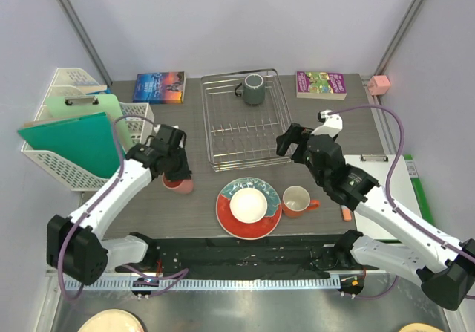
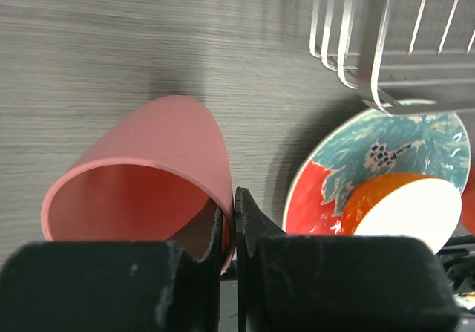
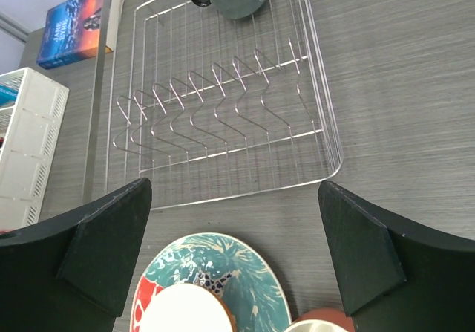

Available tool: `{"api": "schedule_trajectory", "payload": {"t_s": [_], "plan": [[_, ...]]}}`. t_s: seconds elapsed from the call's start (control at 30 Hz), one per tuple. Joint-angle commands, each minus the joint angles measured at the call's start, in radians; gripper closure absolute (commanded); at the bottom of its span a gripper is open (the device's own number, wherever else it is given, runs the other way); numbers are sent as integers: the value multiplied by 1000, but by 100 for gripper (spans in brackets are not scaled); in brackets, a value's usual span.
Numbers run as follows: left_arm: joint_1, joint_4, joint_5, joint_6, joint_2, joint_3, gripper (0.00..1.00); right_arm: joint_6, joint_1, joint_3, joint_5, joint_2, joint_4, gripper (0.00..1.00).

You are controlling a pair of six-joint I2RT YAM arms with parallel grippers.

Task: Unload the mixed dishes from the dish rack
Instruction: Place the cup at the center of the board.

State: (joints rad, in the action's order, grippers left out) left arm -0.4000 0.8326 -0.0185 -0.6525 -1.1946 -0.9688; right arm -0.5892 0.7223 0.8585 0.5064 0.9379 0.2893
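Note:
I will first lower my left gripper and shift it toward the teal plate, to put the pink cup down beside its rim, where the table is empty.
The silver wire dish rack [image 1: 245, 124] stands at the table's middle back and holds only the dark grey mug [image 1: 253, 89] in its far part. In front of it the teal plate with red-orange rim [image 1: 273, 215] lies on the table with the orange-and-white bowl [image 1: 249, 204] on it. The orange mug [image 1: 297, 200] stands just right of the plate. My left gripper [image 1: 177, 170] is shut on the wall of the pink cup [image 2: 148, 176], one finger inside and one outside, low at the table left of the plate. My right gripper [image 1: 289, 140] is open and empty, hovering by the rack's front right corner [image 3: 326, 168].
A white lattice basket [image 1: 63, 165] with green folders stands at the left. One book [image 1: 159, 87] lies left of the rack and another book [image 1: 320, 84] right of it. A clipboard [image 1: 393, 191] lies at the right edge.

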Motion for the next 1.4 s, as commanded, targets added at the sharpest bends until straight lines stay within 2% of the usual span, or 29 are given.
{"api": "schedule_trajectory", "payload": {"t_s": [0.0,0.1,0.5,0.7,0.97,1.03,1.1,1.17,1.27,1.37], "plan": [[-139,-87,-63,-42,-69,-27,100,-4,0,-19,32,-16,-24,1],[-195,-92,-126,-52,-118,-53,100,-8,-1,-24,26,-4,-30,1],[-201,-104,-121,-52,-184,-59,100,3,0,-27,14,19,-38,1],[-201,-61,-135,-35,-172,-85,69,0,-1,-23,-2,42,-36,0],[-201,25,-234,-23,-97,-174,36,8,-1,-1,12,45,-33,0],[-201,65,-271,-9,-69,-229,25,15,-1,14,18,47,-30,0],[-201,109,-337,16,-43,-297,0,28,0,39,26,62,-24,0],[-201,131,-394,40,-28,-356,0,26,-1,54,32,84,-21,0],[-201,93,-431,30,26,-355,0,14,-7,79,95,137,-54,0],[-200,-30,-391,13,102,-277,0,40,-58,73,72,203,-224,1]]}}
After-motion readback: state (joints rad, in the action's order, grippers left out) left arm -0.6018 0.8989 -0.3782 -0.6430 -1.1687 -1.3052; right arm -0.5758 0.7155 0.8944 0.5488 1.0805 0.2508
